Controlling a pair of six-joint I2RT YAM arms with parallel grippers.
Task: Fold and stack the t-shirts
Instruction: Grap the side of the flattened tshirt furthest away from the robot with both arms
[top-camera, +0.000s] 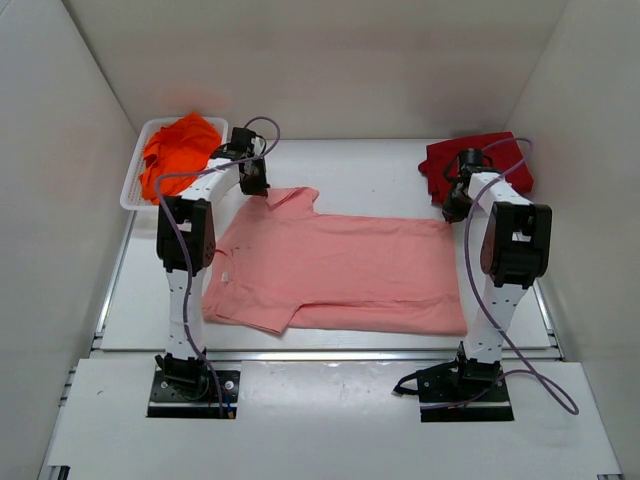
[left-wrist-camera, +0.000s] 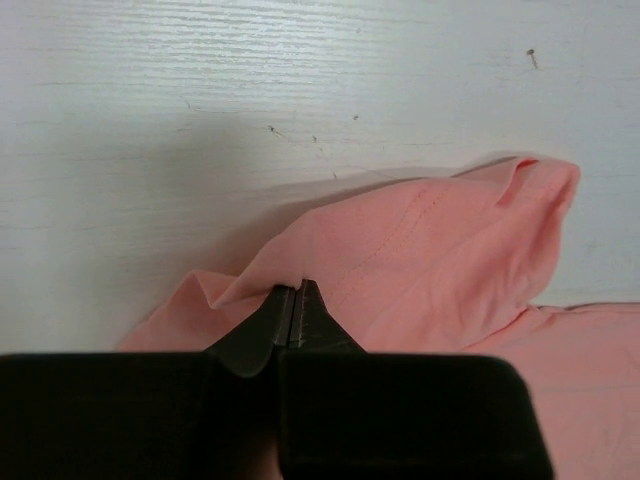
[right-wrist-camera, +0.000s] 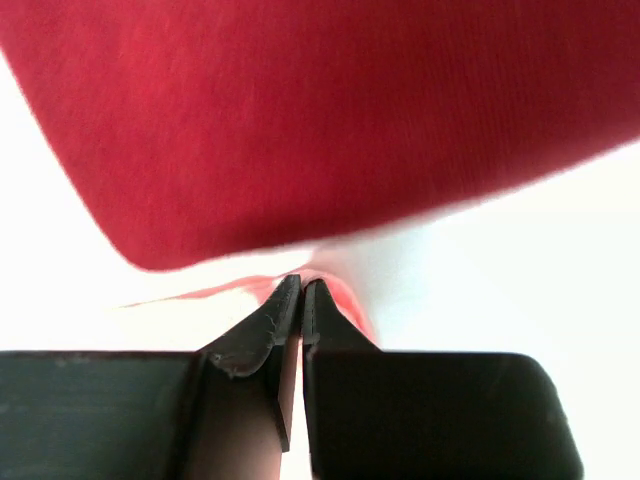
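Observation:
My left gripper will next pull the pinched corner back over the salmon-pink shirt's neck end (top-camera: 237, 268), which is back from it, and let go, folding the still-spread far side inward.
The salmon-pink t-shirt (top-camera: 340, 270) lies spread flat across the middle of the table. My left gripper (top-camera: 257, 188) is shut on its far left corner. In the left wrist view the cloth (left-wrist-camera: 430, 260) rises in a fold to the pinched tips of this gripper (left-wrist-camera: 297, 290). At the shirt's far right corner, my right gripper (top-camera: 455, 210) is shut, with a pink edge (right-wrist-camera: 350, 300) caught at its tips (right-wrist-camera: 302, 285). The dark red t-shirt (top-camera: 480, 160) lies folded at the back right, just beyond that gripper, and fills the top of the right wrist view (right-wrist-camera: 320, 110). The bright orange t-shirt (top-camera: 180, 145) is bunched in the basket.
A white slotted basket (top-camera: 132, 185) stands at the back left against the wall. White enclosure walls close in the table on the left, right and back. Bare table (top-camera: 360, 165) shows between the basket and the red shirt.

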